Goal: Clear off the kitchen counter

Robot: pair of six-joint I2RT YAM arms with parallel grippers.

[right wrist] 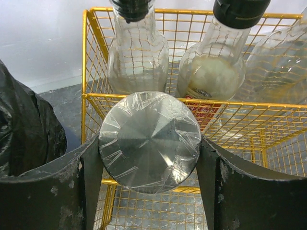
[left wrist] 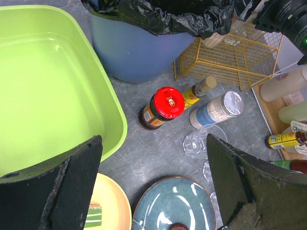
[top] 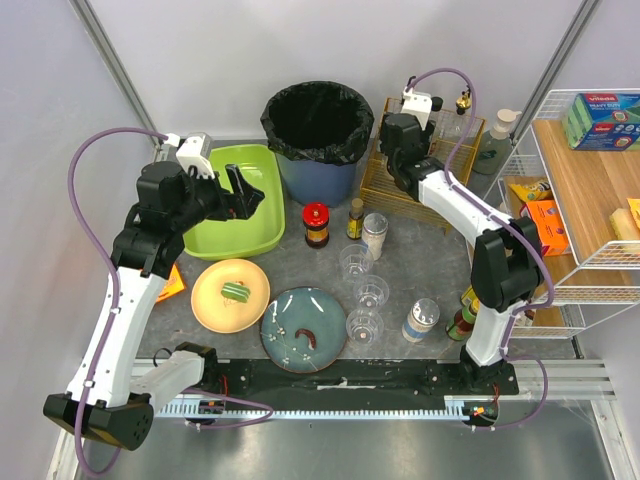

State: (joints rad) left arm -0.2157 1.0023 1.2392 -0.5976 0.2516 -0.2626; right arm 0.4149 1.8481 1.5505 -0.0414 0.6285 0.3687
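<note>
The jar needs to go down into the basket's front section next with my right gripper, at the basket's end by the blue bin, because bottles already fill the back row.
The grey stone-look kitchen counter holds a yellow plate with a green cake slice, a blue plate, three clear glasses, a red-lidded jar, a small brown bottle and two silver-lidded shakers. My left gripper is open and empty, raised over the right rim of the green tub; in the left wrist view the counter shows between its jaws. My right gripper is shut on a film-wrapped silver-lidded jar, held over the yellow wire basket.
A blue bin with a black bag stands at the back between the tub and the basket. The basket holds several glass bottles. A white wire rack stands at the right. More bottles stand by the right arm's base.
</note>
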